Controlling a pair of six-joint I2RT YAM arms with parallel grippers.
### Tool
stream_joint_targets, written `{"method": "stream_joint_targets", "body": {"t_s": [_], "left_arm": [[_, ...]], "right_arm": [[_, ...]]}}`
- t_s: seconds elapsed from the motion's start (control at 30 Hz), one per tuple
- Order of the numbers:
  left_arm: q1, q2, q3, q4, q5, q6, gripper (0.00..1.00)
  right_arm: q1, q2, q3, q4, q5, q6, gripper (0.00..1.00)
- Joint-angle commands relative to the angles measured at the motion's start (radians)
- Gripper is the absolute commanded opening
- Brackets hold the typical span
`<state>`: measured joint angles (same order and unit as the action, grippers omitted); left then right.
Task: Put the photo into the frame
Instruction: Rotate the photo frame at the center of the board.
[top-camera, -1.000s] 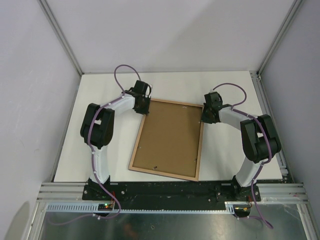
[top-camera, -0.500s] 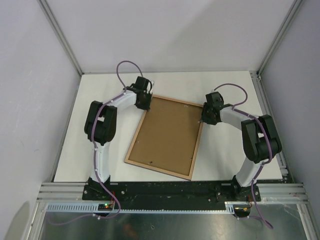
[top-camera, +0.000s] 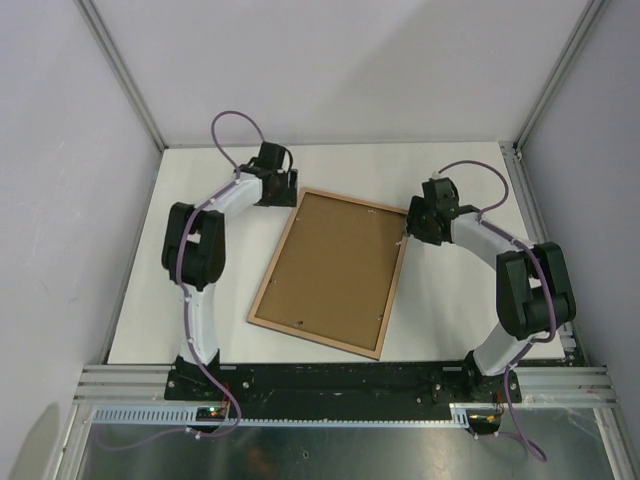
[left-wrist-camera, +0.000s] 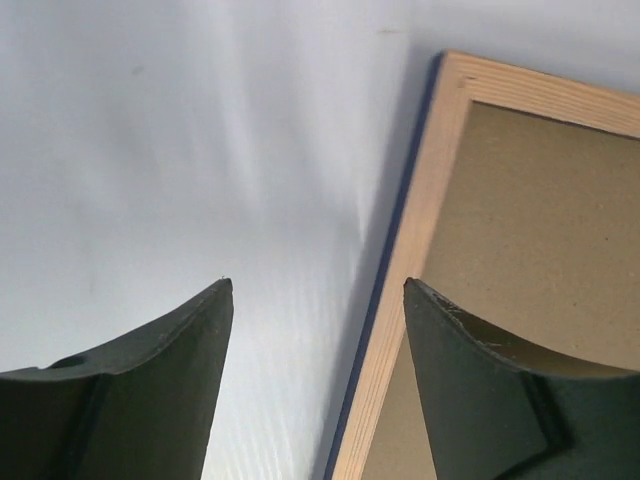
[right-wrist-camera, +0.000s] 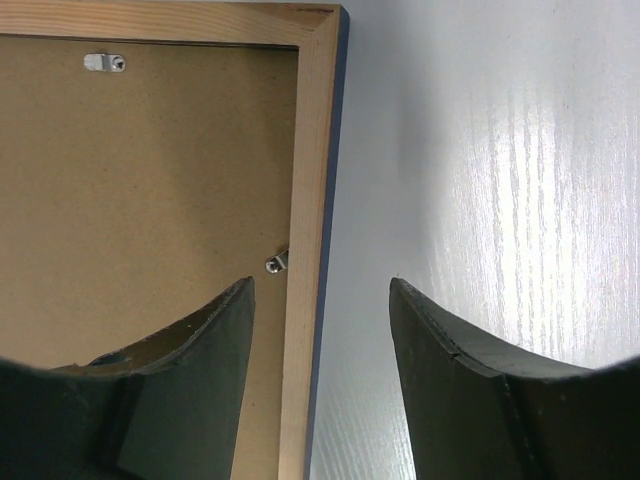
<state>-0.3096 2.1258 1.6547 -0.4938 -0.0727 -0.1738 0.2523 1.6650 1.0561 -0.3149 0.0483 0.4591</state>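
Observation:
My left gripper needs to move back next along the frame's bar below it to the frame's near corner (top-camera: 255, 318), turning and coming down onto the frame's near bar, because the frame (top-camera: 274, 258) lies crooked.
The frame (top-camera: 274, 258) lies face down on the white table, its light wood back up and its navy edge showing. A brown backing board (top-camera: 335, 270) sits inside it. The photo is not visible. My left gripper (top-camera: 288, 199) is open at the frame's far left corner. In the left wrist view its gripper (left-wrist-camera: 318, 285) straddles the frame's left rail (left-wrist-camera: 420, 230), above it. My right gripper (top-camera: 410, 232) is open near the far right corner. In the right wrist view its gripper (right-wrist-camera: 320, 282) straddles the right rail (right-wrist-camera: 312, 150).
Small metal retaining clips (right-wrist-camera: 277, 263) hold the backing board (right-wrist-camera: 150, 170) at the frame's inner edge, with another clip (right-wrist-camera: 104, 62) near the far rail. White walls and aluminium posts (top-camera: 120, 70) enclose the table. The arm bases stand on the near black rail (top-camera: 330, 380).
The frame's near end has swung a little left and its far end moved slightly away. My left gripper has drawn back up and left from the corner. My right gripper shifted slightly right.

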Motion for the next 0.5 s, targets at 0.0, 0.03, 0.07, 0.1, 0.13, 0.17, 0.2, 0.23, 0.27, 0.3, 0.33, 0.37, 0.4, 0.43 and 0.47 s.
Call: {"method": "stream_joint_targets", "body": {"t_s": [0.0,0.03,0.07,0.1,0.13,0.17,0.2,0.23,0.27,0.3,0.33,0.37,0.4,0.43,0.47], "left_arm": [[0.017,-0.201,-0.046,-0.035,-0.156,-0.21,0.73],[0.017,-0.242,-0.091,-0.049,-0.187,-0.277,0.73],[0.017,-0.295,-0.13,-0.064,-0.208,-0.328,0.73],[0.018,-0.343,-0.195,-0.073,-0.22,-0.393,0.73],[0.017,-0.408,-0.247,-0.079,-0.226,-0.452,0.73],[0.017,-0.46,-0.325,-0.084,-0.225,-0.519,0.73],[0.017,-0.53,-0.387,-0.09,-0.219,-0.595,0.72],[0.017,-0.584,-0.47,-0.094,-0.212,-0.654,0.72],[0.017,-0.655,-0.538,-0.099,-0.202,-0.71,0.72],[0.017,-0.708,-0.608,-0.105,-0.19,-0.751,0.71],[0.014,-0.77,-0.664,-0.11,-0.175,-0.79,0.71],[0.01,-0.815,-0.72,-0.123,-0.163,-0.818,0.7],[0.003,-0.867,-0.771,-0.136,-0.153,-0.849,0.7],[-0.007,-0.906,-0.81,-0.155,-0.147,-0.873,0.7],[-0.018,-0.951,-0.851,-0.169,-0.139,-0.905,0.7]], "right_arm": [[-0.007,-0.068,0.013,-0.008,-0.004,0.007,0.6],[-0.009,-0.076,0.013,-0.01,-0.001,0.01,0.61],[-0.01,-0.088,0.013,-0.011,0.001,0.012,0.61],[-0.009,-0.102,0.013,-0.012,0.003,0.018,0.61],[-0.008,-0.115,0.013,-0.013,0.006,0.022,0.62],[-0.005,-0.128,0.013,-0.012,0.009,0.024,0.62],[-0.001,-0.139,0.013,-0.011,0.01,0.026,0.62],[0.003,-0.151,0.013,-0.01,0.011,0.027,0.63],[0.007,-0.159,0.013,-0.009,0.01,0.03,0.63],[0.012,-0.168,0.014,-0.009,0.009,0.031,0.63],[0.017,-0.174,0.014,-0.009,0.01,0.032,0.63],[0.02,-0.179,0.014,-0.008,0.009,0.033,0.63],[0.024,-0.183,0.013,-0.008,0.009,0.033,0.63],[0.028,-0.186,0.013,-0.008,0.007,0.033,0.63],[0.032,-0.188,0.013,-0.008,0.007,0.033,0.63]]}}
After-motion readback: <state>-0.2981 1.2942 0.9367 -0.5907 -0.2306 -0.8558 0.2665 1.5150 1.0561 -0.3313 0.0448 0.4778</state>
